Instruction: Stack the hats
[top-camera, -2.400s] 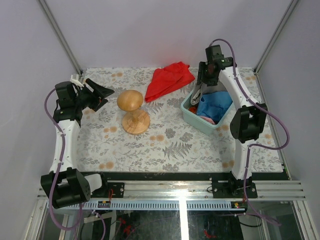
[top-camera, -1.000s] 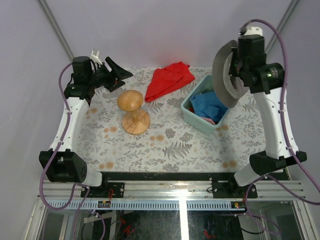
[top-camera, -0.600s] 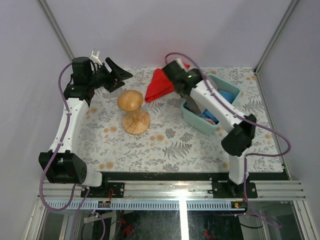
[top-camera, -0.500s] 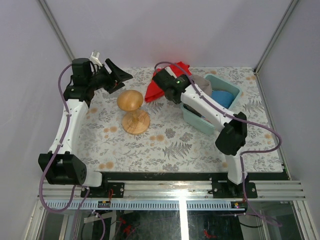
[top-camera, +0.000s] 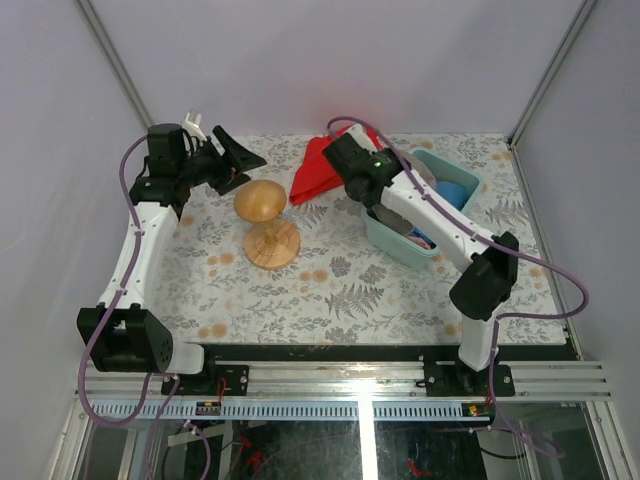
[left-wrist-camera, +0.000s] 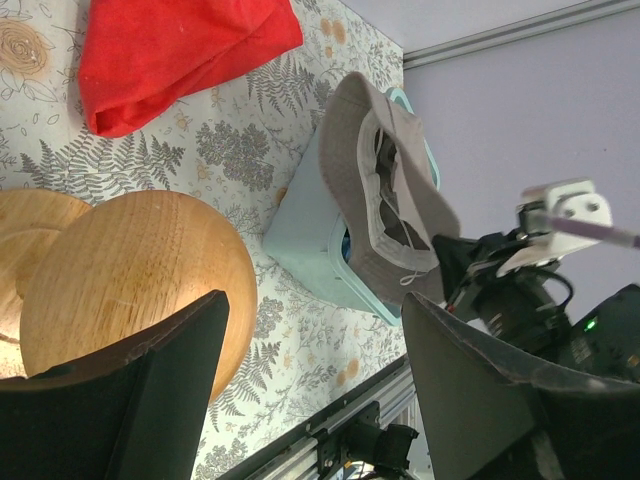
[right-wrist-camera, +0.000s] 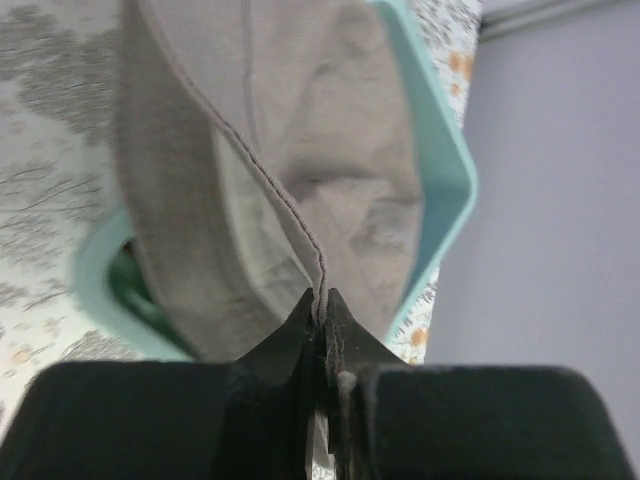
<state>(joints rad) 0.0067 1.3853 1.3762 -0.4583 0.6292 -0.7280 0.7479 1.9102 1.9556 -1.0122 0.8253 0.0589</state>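
Observation:
The right gripper moves to the right in the top view to the teal bin's opening (top-camera: 440, 188) next and releases the brim's seam. The hat overhangs the bin's rim.
The grey hat (right-wrist-camera: 200, 200) hangs by its brim from my right gripper (right-wrist-camera: 322, 300), which is shut on the brim's seam. It dangles over the teal bin (right-wrist-camera: 440, 150). From the left wrist view the grey hat (left-wrist-camera: 385, 150) shows its open underside above the bin (left-wrist-camera: 310, 230). In the top view the grey hat (top-camera: 418, 178) is partly hidden under the right arm, as is the gripper. A blue hat (top-camera: 452, 192) and a bit of pink hat (top-camera: 420, 240) lie in the bin. My left gripper (top-camera: 232, 160) is open and empty, raised just back-left of the wooden stand.
The round-topped wooden stand (top-camera: 262, 200) stands left of centre, also close under the left fingers (left-wrist-camera: 130, 270). A flat red cloth (top-camera: 322, 168) lies at the back, between the stand and the bin wall (top-camera: 395, 240). Slanted frame posts flank the table.
The right arm swung the grey hat down from high on the right toward the left, over the bin. The left arm moved a short way.

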